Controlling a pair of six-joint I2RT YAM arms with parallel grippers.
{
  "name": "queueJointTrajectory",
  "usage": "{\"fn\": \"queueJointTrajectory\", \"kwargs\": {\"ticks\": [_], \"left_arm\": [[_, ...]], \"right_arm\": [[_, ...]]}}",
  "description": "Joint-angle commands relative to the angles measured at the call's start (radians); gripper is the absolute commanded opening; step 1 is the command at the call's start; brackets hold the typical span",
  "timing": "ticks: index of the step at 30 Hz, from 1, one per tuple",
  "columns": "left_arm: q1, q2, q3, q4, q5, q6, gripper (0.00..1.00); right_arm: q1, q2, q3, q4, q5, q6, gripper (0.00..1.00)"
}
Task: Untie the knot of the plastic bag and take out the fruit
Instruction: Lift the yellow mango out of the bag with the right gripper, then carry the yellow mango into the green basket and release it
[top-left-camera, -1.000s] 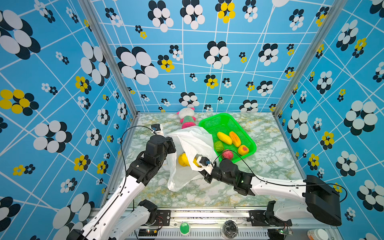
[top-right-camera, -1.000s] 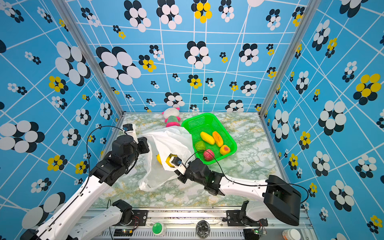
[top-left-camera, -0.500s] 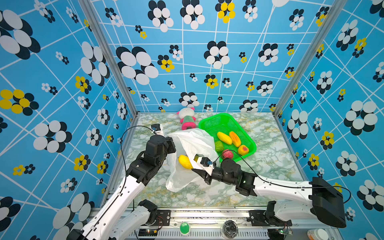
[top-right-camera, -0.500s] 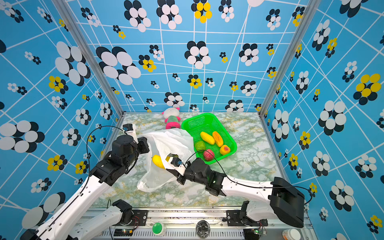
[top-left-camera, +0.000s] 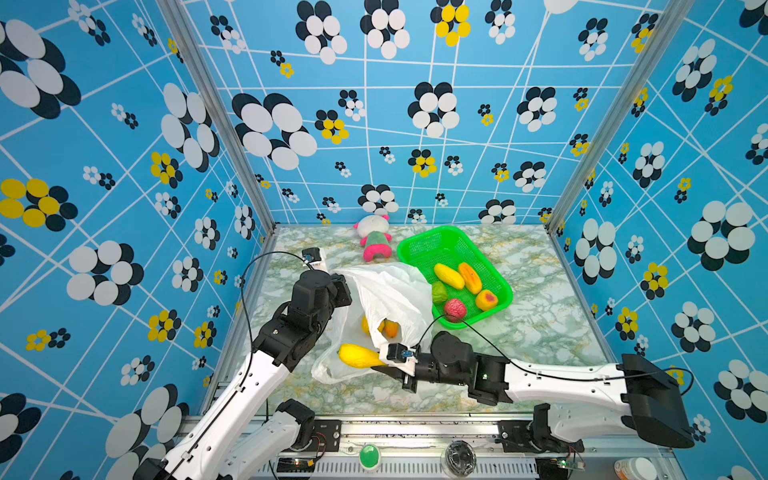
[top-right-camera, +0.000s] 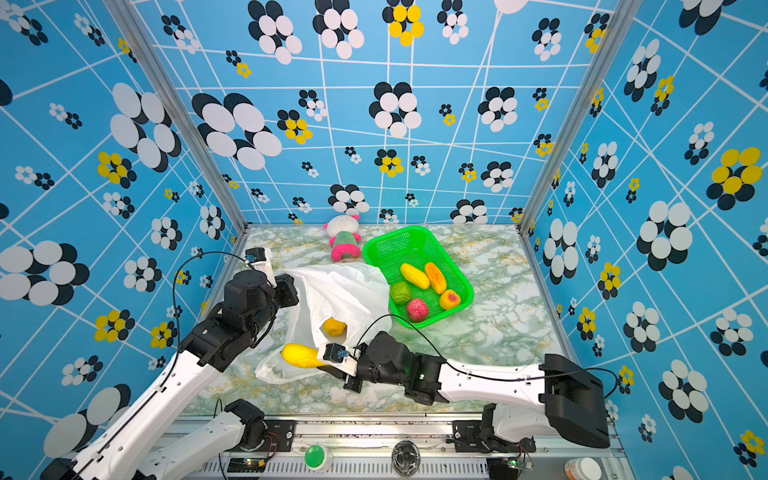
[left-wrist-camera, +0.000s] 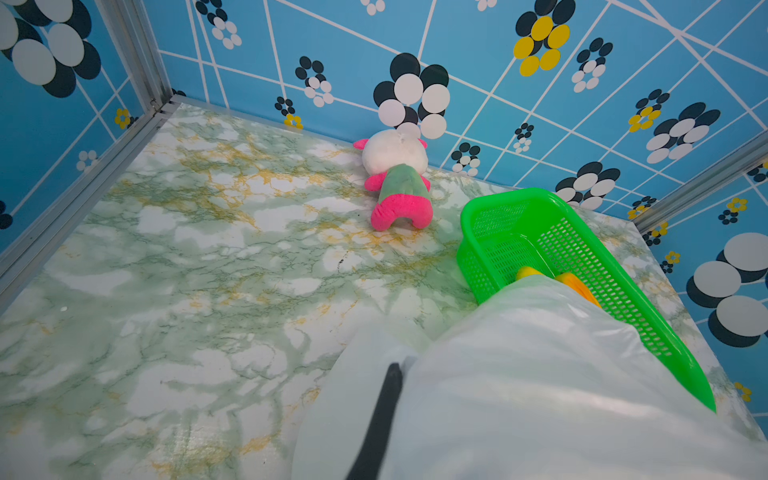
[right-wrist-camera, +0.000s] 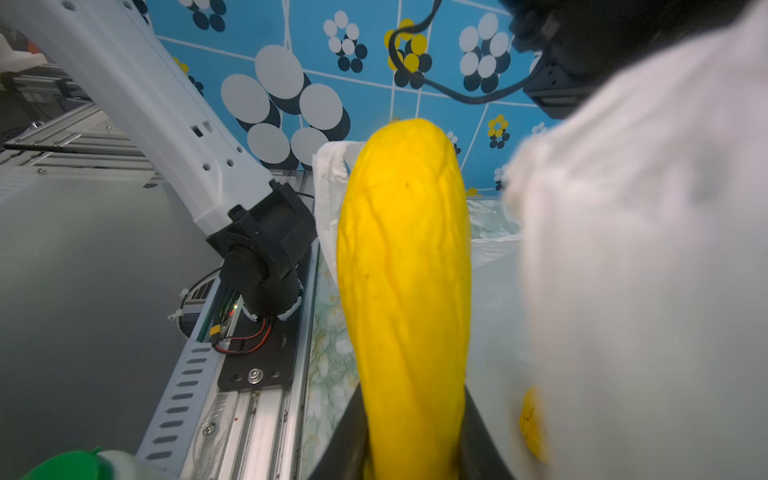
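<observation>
I need to swing my right gripper outward over the gap (top-left-camera: 470, 304) beside the pink fruit and let go, because the green basket with the other fruits is outward of the gripper.
The white plastic bag (top-left-camera: 390, 291) (top-right-camera: 340, 291) is held up by its left edge, with my left gripper (top-left-camera: 347, 286) (left-wrist-camera: 401, 370) shut on it; one black finger (left-wrist-camera: 386, 407) shows against the film. My right gripper (top-left-camera: 376, 359) (top-right-camera: 322, 359) (right-wrist-camera: 411, 436) is shut on a long yellow fruit (top-left-camera: 357, 356) (top-right-camera: 300, 356) (right-wrist-camera: 403, 270), just outside the bag's mouth over its limp front part. Inside the bag sits yellow-orange fruit (top-left-camera: 384, 326) (top-right-camera: 334, 326). The knot is not in view.
The green basket (top-left-camera: 440, 245) (top-right-camera: 399, 245) (left-wrist-camera: 498, 216) holds several fruits right of the bag, touching it. A plush doll (top-left-camera: 372, 239) (left-wrist-camera: 397, 178) lies by the back wall. The left arm's base (right-wrist-camera: 262, 257) stands near the front rail.
My right gripper has drawn back toward the front edge with the long yellow fruit, out of the bag's mouth. The left gripper and the bag's top have stayed put.
</observation>
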Motion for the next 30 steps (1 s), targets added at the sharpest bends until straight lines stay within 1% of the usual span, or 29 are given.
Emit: {"fn": "queueJointTrajectory", "kwargs": {"ticks": [1, 5, 7, 9, 10, 12, 14, 16, 18, 19, 21, 24, 27, 30], "left_arm": [[0.008, -0.010, 0.002, 0.001, -0.012, -0.006, 0.06], [0.007, -0.006, 0.002, 0.001, -0.013, -0.005, 0.06], [0.007, -0.005, 0.001, 0.001, -0.015, -0.004, 0.06], [0.008, -0.005, 0.002, 0.000, -0.016, -0.004, 0.06], [0.008, -0.006, 0.001, -0.001, -0.017, -0.004, 0.06], [0.008, -0.009, 0.002, -0.001, -0.019, -0.004, 0.06], [0.008, -0.014, -0.001, -0.001, -0.023, -0.006, 0.06], [0.008, -0.017, -0.003, -0.001, -0.030, -0.007, 0.06], [0.009, -0.015, -0.003, -0.002, -0.030, -0.009, 0.06], [0.008, -0.016, -0.002, -0.003, -0.030, -0.009, 0.06], [0.009, -0.015, -0.002, -0.004, -0.033, -0.009, 0.06], [0.009, -0.016, -0.002, -0.005, -0.035, -0.008, 0.06], [0.008, -0.015, -0.002, -0.006, -0.033, -0.008, 0.06], [0.009, -0.014, -0.001, -0.006, -0.032, -0.008, 0.06]], "right_arm": [[-0.001, -0.133, -0.098, 0.135, -0.030, 0.016, 0.20], [-0.014, -0.266, -0.194, 0.199, -0.029, 0.039, 0.18], [-0.022, -0.306, -0.218, 0.215, -0.034, 0.049, 0.18], [-0.025, -0.337, -0.224, 0.200, 0.010, 0.052, 0.16], [-0.026, -0.349, -0.222, 0.190, 0.060, 0.055, 0.16], [-0.033, -0.372, -0.209, 0.154, 0.251, 0.079, 0.16], [-0.066, -0.387, -0.192, 0.101, 0.412, 0.113, 0.15], [-0.131, -0.389, -0.162, 0.020, 0.531, 0.170, 0.18], [-0.233, -0.373, -0.128, -0.091, 0.603, 0.252, 0.18], [-0.286, -0.362, -0.109, -0.140, 0.600, 0.301, 0.18], [-0.427, -0.319, -0.075, -0.251, 0.556, 0.420, 0.18], [-0.583, -0.220, -0.049, -0.300, 0.450, 0.514, 0.18], [-0.696, -0.082, -0.021, -0.292, 0.329, 0.556, 0.17], [-0.776, 0.066, 0.033, -0.300, 0.262, 0.601, 0.15]]}}
